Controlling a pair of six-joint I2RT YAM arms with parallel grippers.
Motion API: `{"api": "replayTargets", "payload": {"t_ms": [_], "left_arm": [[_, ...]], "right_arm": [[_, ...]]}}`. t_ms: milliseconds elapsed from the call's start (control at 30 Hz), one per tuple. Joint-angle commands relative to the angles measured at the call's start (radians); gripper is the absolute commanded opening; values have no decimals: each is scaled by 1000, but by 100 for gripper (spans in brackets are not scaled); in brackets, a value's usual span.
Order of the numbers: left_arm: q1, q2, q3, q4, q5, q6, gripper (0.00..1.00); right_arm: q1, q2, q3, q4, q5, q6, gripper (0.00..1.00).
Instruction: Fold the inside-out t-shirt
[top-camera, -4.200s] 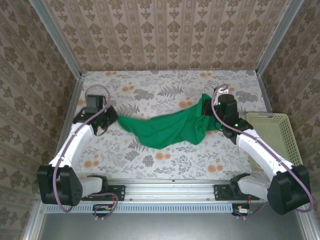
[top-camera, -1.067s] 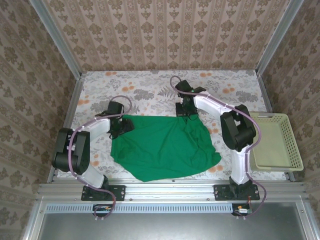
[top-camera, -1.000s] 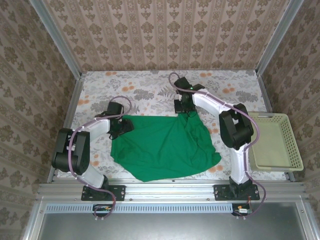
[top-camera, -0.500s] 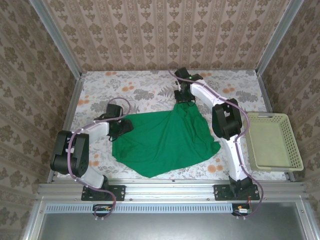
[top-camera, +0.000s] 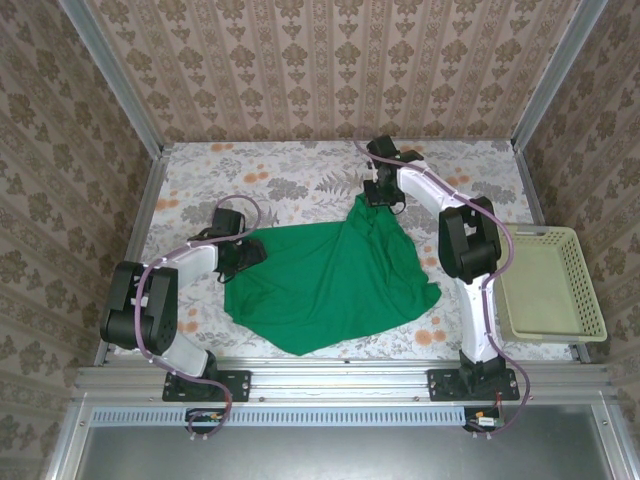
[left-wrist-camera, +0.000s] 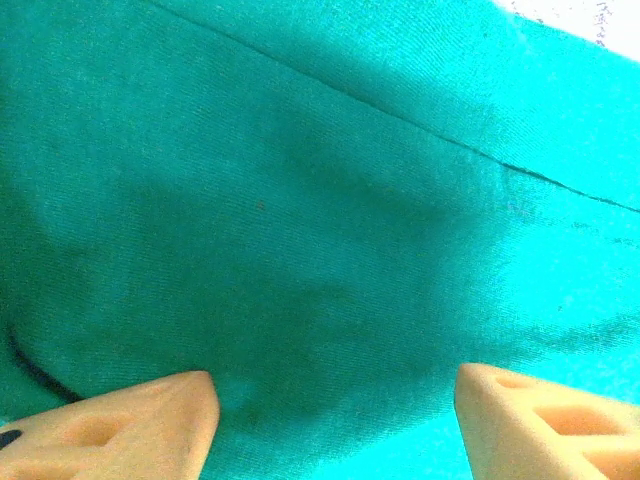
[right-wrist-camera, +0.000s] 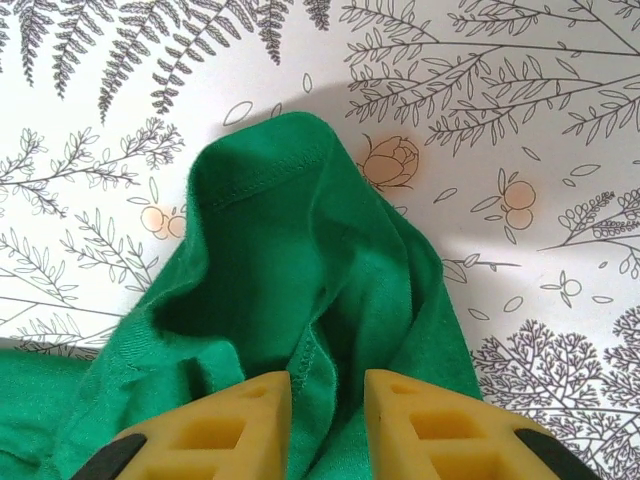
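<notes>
Next, my left gripper moves outward, away from the basket, onto the shirt's far corner outward of it, as the fingers span only flat cloth.
The inside-out t-shirt (top-camera: 325, 280) lies spread across the middle of the table, bright green and wrinkled, its far edge drawn up into a peak. My right gripper (top-camera: 378, 192) sits at that peak. In the right wrist view its yellow fingers (right-wrist-camera: 245, 420) stand a little apart, and a loose seamed fold of the shirt (right-wrist-camera: 290, 260) runs between them without being pinched. My left gripper (top-camera: 243, 252) rests over the shirt's left edge, open. Its orange fingertips (left-wrist-camera: 190, 400) stand wide apart above flat green cloth (left-wrist-camera: 330, 200).
A pale yellow-green plastic basket (top-camera: 575, 290) stands at the table's right edge, next to the right arm. Patterned walls close in the back and sides. Bare floral tablecloth (top-camera: 290, 175) shows beyond the shirt, and a metal rail (top-camera: 330, 378) runs along the near edge.
My right gripper has moved toward the far wall and then right, drawing the shirt's far edge into a peak, and its jaws have parted slightly. The left gripper has come down and opened.
</notes>
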Motion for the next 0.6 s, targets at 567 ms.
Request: {"api": "replayTargets", "payload": {"t_ms": [567], "left_arm": [[95, -79, 50, -165, 29, -8, 69]], "right_arm": [[3, 74, 146, -103, 91, -21, 0]]}}
